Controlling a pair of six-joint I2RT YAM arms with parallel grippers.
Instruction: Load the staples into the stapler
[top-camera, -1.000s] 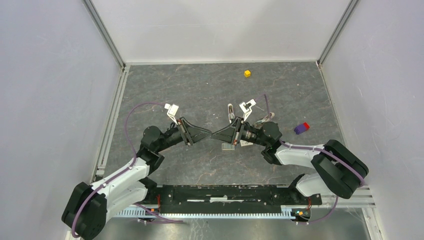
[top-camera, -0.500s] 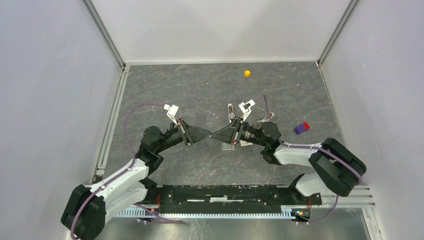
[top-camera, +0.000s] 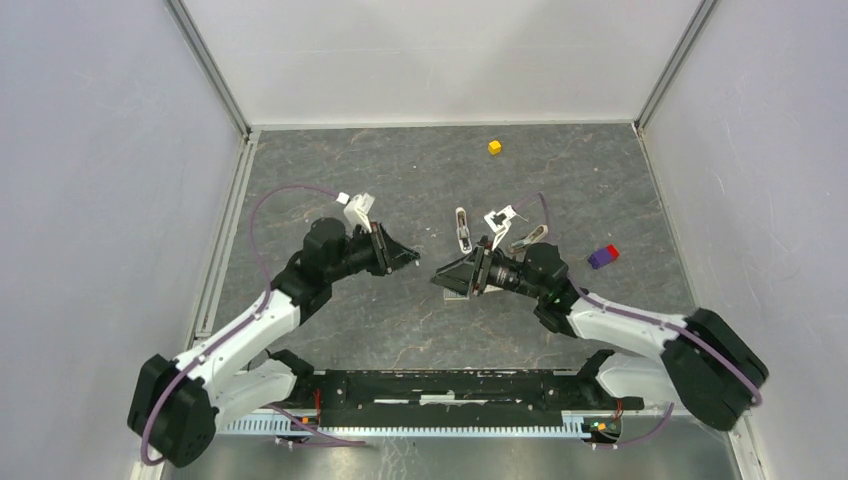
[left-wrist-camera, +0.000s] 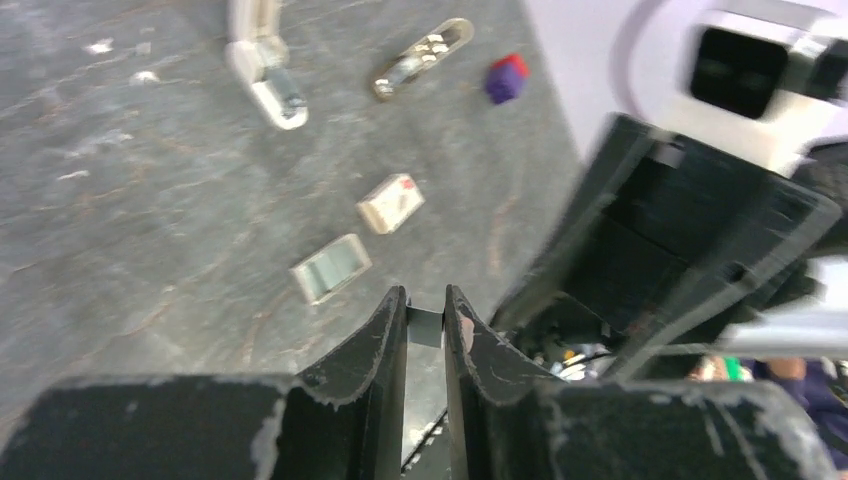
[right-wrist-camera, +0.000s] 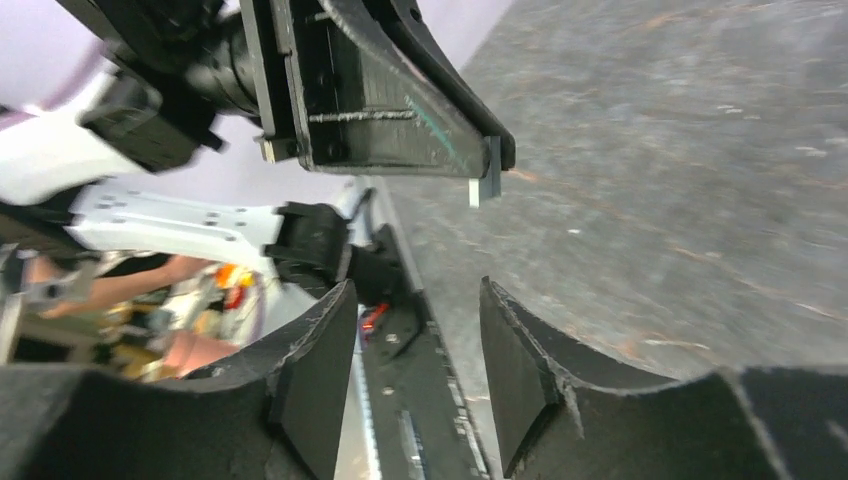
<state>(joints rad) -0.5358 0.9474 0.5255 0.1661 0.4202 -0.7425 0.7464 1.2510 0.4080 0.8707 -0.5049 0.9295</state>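
Note:
The staples (left-wrist-camera: 425, 327) should go down onto that clear patch beside the flat grey rectangle, so my left gripper will next tilt to point down, then lower them there.
My left gripper (left-wrist-camera: 425, 296) is shut on the staples (left-wrist-camera: 425, 327), a tiny grey block pinched between its fingertips above the table. The right wrist view shows the staples (right-wrist-camera: 483, 186) sticking out of the left gripper's tip (right-wrist-camera: 495, 150). My right gripper (right-wrist-camera: 415, 370) is open and empty, facing the left one (top-camera: 412, 258) across a small gap at mid-table (top-camera: 440, 280). The white stapler (top-camera: 463, 230) lies on the table beyond both grippers, and it also shows in the left wrist view (left-wrist-camera: 262, 62).
On the grey table lie a flat pale-rimmed grey rectangle (left-wrist-camera: 330, 268), a small beige box (left-wrist-camera: 390, 203), a slim metal piece (left-wrist-camera: 420, 58), a purple-red block (top-camera: 603, 256) and a yellow cube (top-camera: 494, 147). White walls enclose the table.
My left arm has moved toward the back and its wrist has turned, still holding the staples. My right gripper has drawn back slightly, so the two tips are a little further apart.

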